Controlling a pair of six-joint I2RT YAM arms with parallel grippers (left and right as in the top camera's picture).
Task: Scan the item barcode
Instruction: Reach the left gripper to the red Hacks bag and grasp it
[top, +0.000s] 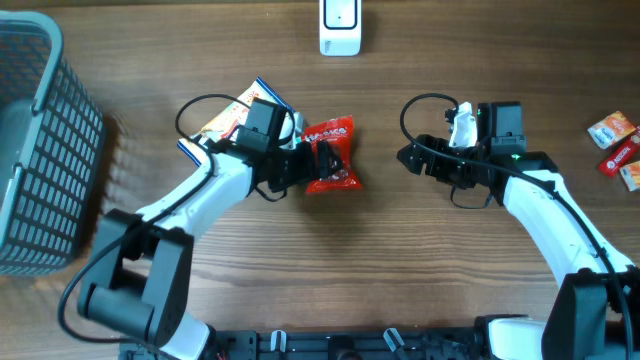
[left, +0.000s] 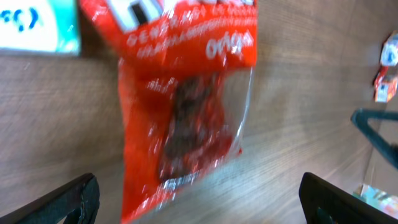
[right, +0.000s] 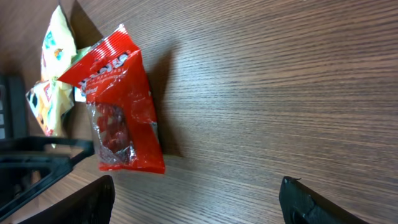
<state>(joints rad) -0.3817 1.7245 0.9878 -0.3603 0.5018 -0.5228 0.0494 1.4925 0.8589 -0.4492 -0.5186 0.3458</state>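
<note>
My left gripper moves down onto the bag's clear window (top: 345, 174) (left: 191, 127) below next, since the spread fingers already stand to either side of the red bag.
The item is a red snack bag (top: 330, 155) with a clear window, lying flat on the wooden table. No barcode shows on it. My left gripper (top: 322, 166) hovers over the bag's lower half, fingers spread to either side. In the blurred left wrist view the red bag (left: 186, 106) reaches down between the wide-apart fingertips of the left gripper (left: 198, 194), nearer the left one, and is not pinched. My right gripper (top: 408, 158) stands open over bare wood, to the right of the bag. The right wrist view has the bag (right: 121, 106) far left of the right gripper (right: 196, 191).
A white scanner-like device (top: 340, 28) stands at the back edge. A dark mesh basket (top: 40, 140) fills the far left. Other snack packets (top: 232, 118) lie under the left arm, and small packets (top: 618, 145) lie at the far right.
</note>
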